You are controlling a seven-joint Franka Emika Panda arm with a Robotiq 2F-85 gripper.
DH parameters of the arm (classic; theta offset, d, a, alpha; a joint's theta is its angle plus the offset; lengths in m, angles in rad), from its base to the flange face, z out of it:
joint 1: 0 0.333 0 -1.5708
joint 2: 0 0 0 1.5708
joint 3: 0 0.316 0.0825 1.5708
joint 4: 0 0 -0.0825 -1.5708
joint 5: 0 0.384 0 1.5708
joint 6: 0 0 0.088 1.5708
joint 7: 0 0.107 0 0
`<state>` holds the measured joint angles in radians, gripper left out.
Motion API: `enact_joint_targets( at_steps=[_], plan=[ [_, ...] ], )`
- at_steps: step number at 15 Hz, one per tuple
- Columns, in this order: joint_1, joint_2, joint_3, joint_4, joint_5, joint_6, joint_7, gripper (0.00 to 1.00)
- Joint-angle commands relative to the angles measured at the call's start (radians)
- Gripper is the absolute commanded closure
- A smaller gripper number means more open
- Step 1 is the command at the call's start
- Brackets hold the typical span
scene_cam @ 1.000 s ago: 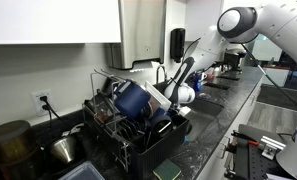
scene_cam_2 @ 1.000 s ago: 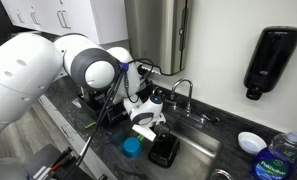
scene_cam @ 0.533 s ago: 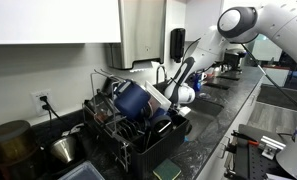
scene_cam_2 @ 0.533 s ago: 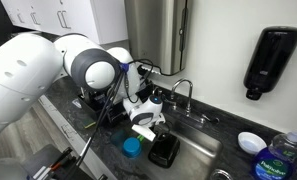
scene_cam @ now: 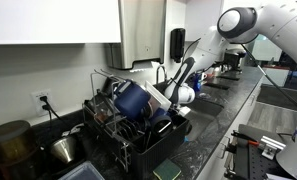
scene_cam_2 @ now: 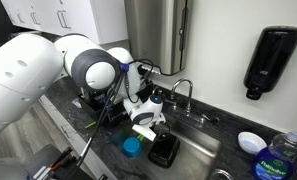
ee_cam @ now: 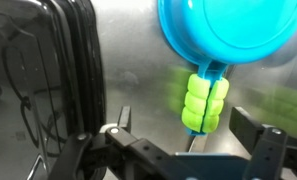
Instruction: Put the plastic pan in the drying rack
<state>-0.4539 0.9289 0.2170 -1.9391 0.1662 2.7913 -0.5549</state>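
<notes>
I will next move my gripper away from the black box, then lower it around the pan's green handle, which is off-centre between my open fingers.
In the wrist view the plastic pan lies just ahead of me on the grey sink floor, light-blue bowl at the top and green handle pointing toward me. My gripper is open, and the handle's end lies between the two fingers without touching them. In an exterior view the gripper hangs over the sink just above the pan. The black wire drying rack stands on the counter, crowded with cookware. The gripper is beside its sink end, and the pan is hidden there.
A big navy-blue pot leans in the rack, with dark pots beside it. A black box sits in the sink next to the pan, and a dark frame fills the left of the wrist view. The faucet stands behind.
</notes>
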Motion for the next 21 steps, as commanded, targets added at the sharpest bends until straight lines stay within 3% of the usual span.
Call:
enact_joint_targets(
  at_steps=[1,20,21],
  plan=[
    [-0.009,0.024,0.011,0.023,-0.024,-0.013,0.018,0.0],
    [0.028,0.058,0.032,0.025,-0.031,0.011,0.063,0.0],
    [0.029,0.062,0.031,0.025,-0.034,0.016,0.065,0.09]
  ],
)
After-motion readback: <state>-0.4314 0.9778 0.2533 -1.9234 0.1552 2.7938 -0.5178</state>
